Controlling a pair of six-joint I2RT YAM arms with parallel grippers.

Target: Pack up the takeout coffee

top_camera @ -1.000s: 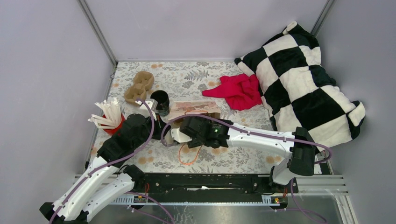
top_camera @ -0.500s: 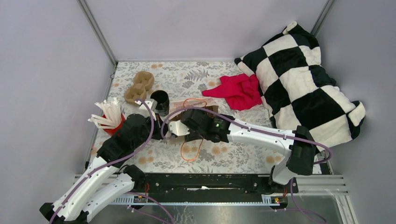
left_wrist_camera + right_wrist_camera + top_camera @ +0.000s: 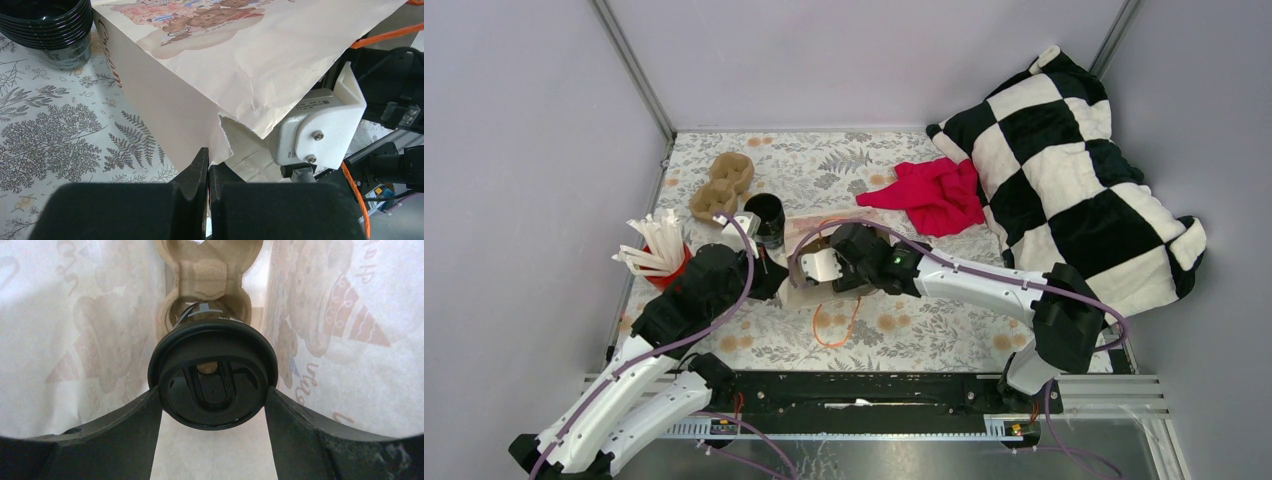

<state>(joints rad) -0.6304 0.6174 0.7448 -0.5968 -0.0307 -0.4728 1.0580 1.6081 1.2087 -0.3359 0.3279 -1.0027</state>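
Note:
Next, my right gripper eases the takeout coffee (image 3: pixel 212 375) outward and down into the tray's well, then releases it, since that well lies below the gripper.
The takeout coffee (image 3: pixel 212 375), a black cup with a round black lid, is deep inside the paper bag (image 3: pixel 75 340). It sits in a brown cardboard tray (image 3: pixel 207 270). My right gripper (image 3: pixel 213 392) is shut on it, with a finger against each side of the lid. In the top view the bag (image 3: pixel 802 292) hides that gripper's fingers. My left gripper (image 3: pixel 208 157) is shut on the torn edge of the bag's mouth (image 3: pixel 240 60) and holds it. The left gripper (image 3: pixel 774 275) sits just left of the right wrist.
A stack of black lids (image 3: pixel 767 215) stands beside the bag, with a second cardboard tray (image 3: pixel 722 185) behind it. A red cup of white straws (image 3: pixel 659 255) is at the left. An orange cord (image 3: pixel 834 325) lies in front. A red cloth (image 3: pixel 929 195) and a checked pillow (image 3: pixel 1074 170) are at the right.
My right arm has pushed away from its base and further into the bag, and the bag has shifted around it. The orange cord moved with it. The left arm has held still.

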